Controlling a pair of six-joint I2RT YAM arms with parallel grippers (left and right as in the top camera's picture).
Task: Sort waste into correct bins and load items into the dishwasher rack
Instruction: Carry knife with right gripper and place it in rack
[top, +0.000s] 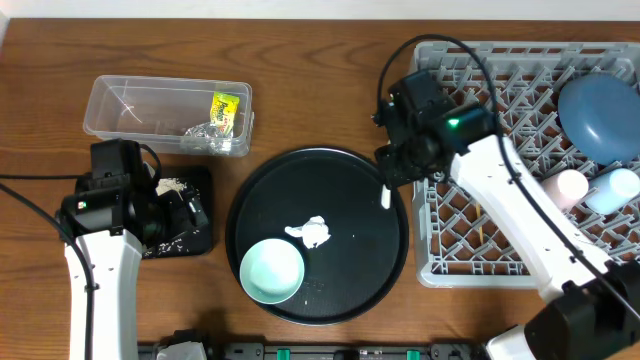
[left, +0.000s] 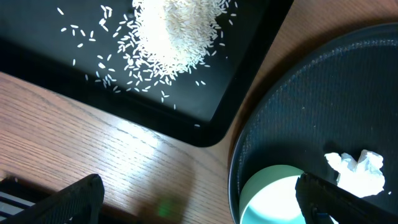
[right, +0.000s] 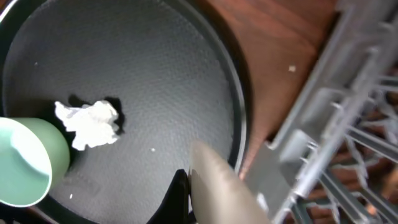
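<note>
Free rack wires beside the pink cup lie right of my right gripper in the overhead view, so next I carry the knife (top: 386, 197) across, lower it and release.
My right gripper (top: 390, 185) is shut on the white plastic knife (top: 386, 197) over the right rim of the round black tray, beside the grey dishwasher rack (top: 470, 262). In the right wrist view the knife (right: 227, 186) fills the jaws (right: 199, 193). My left gripper (top: 185, 212) is open and empty (left: 199, 208) over the shallow black tray (top: 200, 243), which holds rice (left: 174, 34). The mint-green bowl (top: 272, 270) and the tissue (top: 312, 232) lie on the round tray. The clear tub (top: 120, 100) holds the yellow-green packet (top: 226, 108) and the clear wrapper (top: 205, 135). The dark-blue bowl (top: 600, 115), pink cup (top: 570, 187) and light-blue cup (top: 612, 190) sit in the rack.
The large round black tray (top: 340, 180) lies between the black tray and the rack. Its rim nearly touches both. Bare wood table (top: 300, 80) shows behind it and at the far left. The chopsticks are not clearly visible.
</note>
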